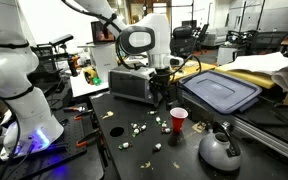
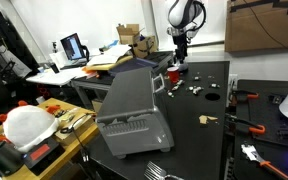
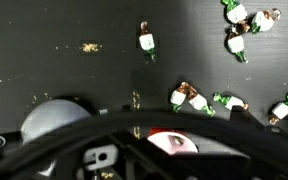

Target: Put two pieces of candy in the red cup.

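Note:
I will next move my gripper down to the single candy lying apart from the pair beside the red cup (image 1: 178,120), because it is open and still too high above the table to grip one.
The red cup (image 1: 178,120) (image 2: 171,72) stands upright on the black table, white inside. In the wrist view the red cup (image 3: 172,143) lies right below me, with one small pale piece in it. My gripper (image 1: 166,88) (image 2: 177,58) (image 3: 176,122) hangs just above the cup's mouth, open, with nothing between its fingers. Several pieces of candy (image 3: 189,98) in pale and green wrappers lie loose on the table beside the cup; others show in both exterior views (image 1: 136,128) (image 2: 196,90).
A grey kettle (image 1: 219,149) (image 3: 52,118) stands close to the cup. A grey boxy appliance (image 1: 132,84) (image 2: 134,110) and a blue lid (image 1: 222,92) sit behind. A tan scrap (image 2: 206,119) lies on the table.

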